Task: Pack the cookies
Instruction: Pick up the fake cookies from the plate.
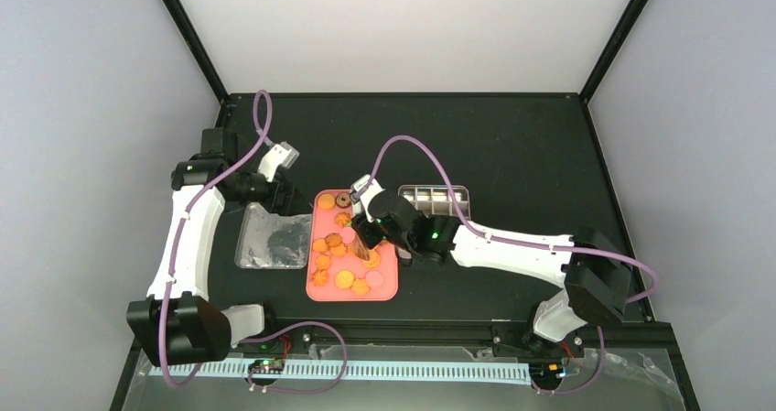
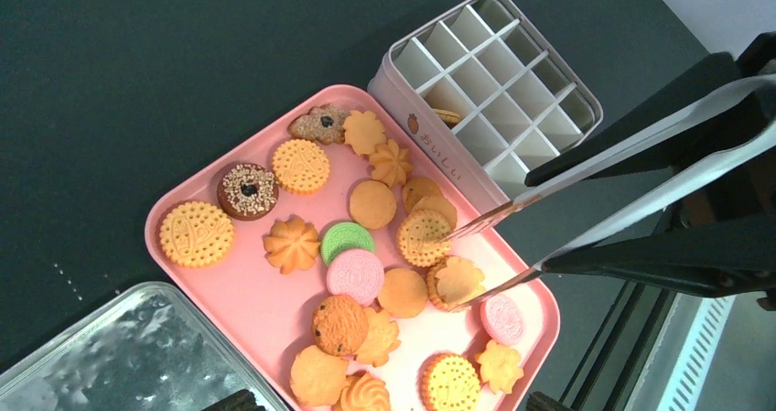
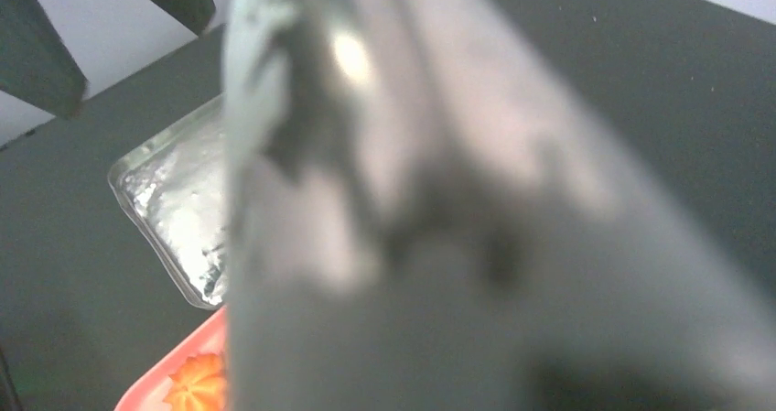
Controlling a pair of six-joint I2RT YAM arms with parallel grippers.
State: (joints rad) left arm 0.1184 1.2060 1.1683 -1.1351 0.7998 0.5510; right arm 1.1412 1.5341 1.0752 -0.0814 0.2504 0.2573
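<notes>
My right gripper needs to go down next and close the tongs around the flower cookie (image 1: 372, 257). The cookie is below the gripper on a round one, between the open ends of the tongs.
The cookies (image 2: 355, 275) lie spread over a pink tray (image 2: 274, 315): orange rounds, flower shapes, pink and green discs, and a brown ring (image 2: 247, 189). One cookie (image 2: 446, 115) sits in a cell of the white gridded tin (image 2: 494, 81). My right gripper (image 1: 373, 235) reaches over the tray, open around metal tongs (image 2: 604, 191). The tong tips stand apart on either side of a flower cookie (image 2: 458, 280) that lies on a round one. My left gripper (image 1: 279, 191) hangs open to the left of the tray and holds nothing. A blurred grey shape fills the right wrist view.
A shiny silver lid (image 1: 273, 237) lies flat on the black table just left of the tray (image 1: 384, 287). The tin (image 1: 435, 197) stands against the tray's far right corner. Black frame posts rise at the table's back corners.
</notes>
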